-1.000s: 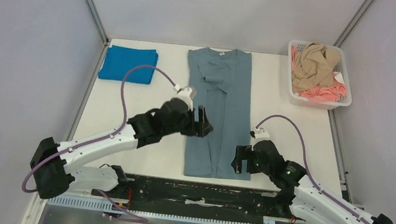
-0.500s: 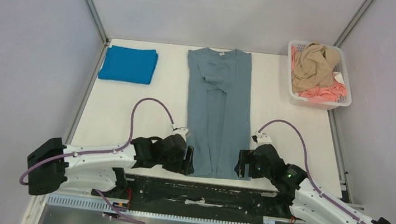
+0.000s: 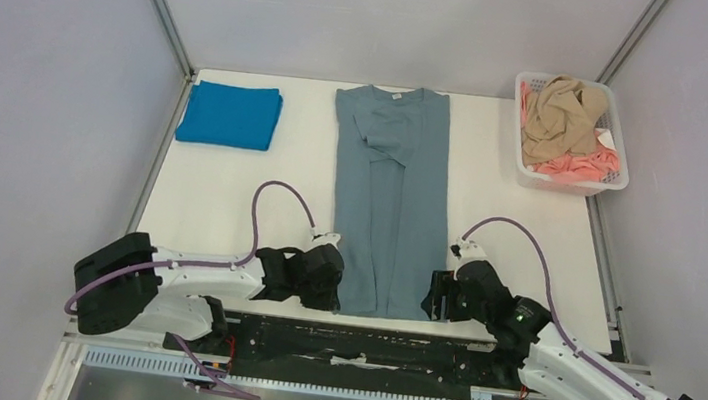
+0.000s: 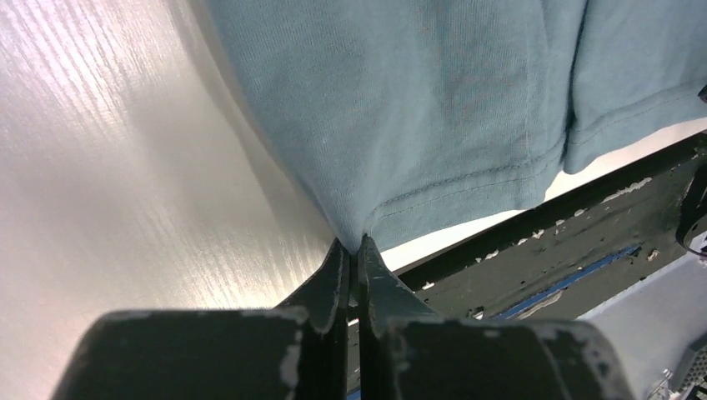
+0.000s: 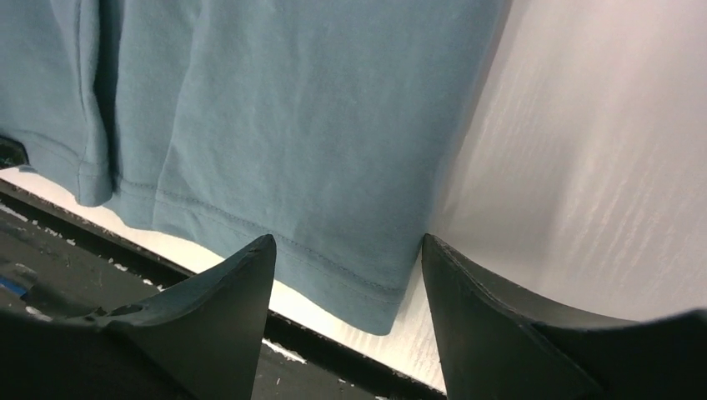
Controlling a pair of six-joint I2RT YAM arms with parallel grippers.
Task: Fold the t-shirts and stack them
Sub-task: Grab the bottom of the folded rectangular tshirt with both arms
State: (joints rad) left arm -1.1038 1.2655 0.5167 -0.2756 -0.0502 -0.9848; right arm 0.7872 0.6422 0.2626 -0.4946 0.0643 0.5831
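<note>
The grey-blue t-shirt lies folded into a long strip, so my left gripper will next rise outward, lower its hem corner onto its edge nearest the bright blue t-shirt and release it.
A dusty grey-blue t-shirt [image 3: 388,199] lies flat in a long narrow strip down the middle of the table, neck label at the far end. My left gripper [image 3: 337,297] is shut on its near left hem corner [image 4: 367,223], the cloth pinched into a small peak between the fingertips. My right gripper [image 3: 434,297] is at the near right hem corner [image 5: 367,283]; its jaws stand apart on either side of that corner, not touching it. A bright blue t-shirt [image 3: 230,113] lies folded at the far left.
A white basket [image 3: 614,109] at the far right holds tan [image 3: 562,108] and pink [image 3: 585,166] t-shirts. The table's near edge and the black rail [image 3: 373,348] run just below both grippers.
The left arm swept from the shirt's middle down to the near left hem corner and shut on it. The right gripper slid slightly nearer and its jaws narrowed.
</note>
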